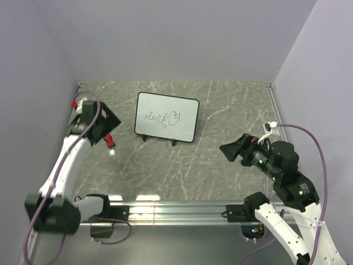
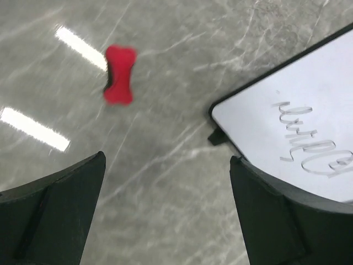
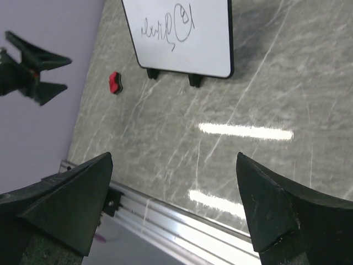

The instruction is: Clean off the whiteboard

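Observation:
The eraser's narrow red body fits between my open fingers, so I will next lower my left gripper onto the eraser's near end below it.
The whiteboard (image 1: 167, 117) stands on two small black feet at the back middle of the table, with dark scribbles on its white face. It also shows in the left wrist view, whiteboard (image 2: 298, 132), and in the right wrist view, whiteboard (image 3: 179, 33). A small red eraser (image 1: 110, 140) lies on the table left of the board. My left gripper (image 1: 106, 124) hovers open high above the table, well short of the eraser (image 2: 119, 74), holding nothing. To the board's right my right gripper (image 1: 227, 150) hangs open and empty, pointing left. Its wrist view shows the eraser (image 3: 115, 81) too.
The grey marble table (image 1: 220, 110) has lilac walls at the back and on both sides. An aluminium rail (image 1: 176, 210) runs along the near edge between the arm bases. The left gripper (image 3: 33, 72) shows in the right wrist view.

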`<state>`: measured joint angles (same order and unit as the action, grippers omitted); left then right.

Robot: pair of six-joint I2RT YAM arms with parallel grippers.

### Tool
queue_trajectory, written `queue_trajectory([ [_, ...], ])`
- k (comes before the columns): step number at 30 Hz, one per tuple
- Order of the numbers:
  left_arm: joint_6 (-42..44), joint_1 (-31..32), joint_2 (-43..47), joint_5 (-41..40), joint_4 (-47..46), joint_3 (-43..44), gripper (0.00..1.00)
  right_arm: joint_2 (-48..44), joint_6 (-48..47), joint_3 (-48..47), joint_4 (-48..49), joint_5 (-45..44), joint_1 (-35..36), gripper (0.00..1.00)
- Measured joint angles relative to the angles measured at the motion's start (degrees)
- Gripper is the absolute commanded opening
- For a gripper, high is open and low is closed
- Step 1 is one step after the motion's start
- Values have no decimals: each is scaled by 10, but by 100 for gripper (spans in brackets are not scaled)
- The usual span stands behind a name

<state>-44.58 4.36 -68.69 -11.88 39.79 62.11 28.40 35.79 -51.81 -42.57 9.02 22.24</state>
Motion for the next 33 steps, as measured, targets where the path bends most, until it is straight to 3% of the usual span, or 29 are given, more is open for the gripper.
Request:
queue_trajectory([
  [4,-31,-6,123,16,55,-45,99,-34,4,0,-43,6,0,100],
  [7,-57,-5,154,28,91,-53,99,-65,4,0,-70,7,0,99],
  [12,-79,-5,118,19,135,-98,98,-90,6,0,-100,15,0,99],
  [17,-83,-5,114,14,150,-141,82,-87,-7,-5,-128,29,0,99],
  [33,-67,-5,-68,-33,62,-126,88,-45,-41,-26,-141,55,10,98],
])
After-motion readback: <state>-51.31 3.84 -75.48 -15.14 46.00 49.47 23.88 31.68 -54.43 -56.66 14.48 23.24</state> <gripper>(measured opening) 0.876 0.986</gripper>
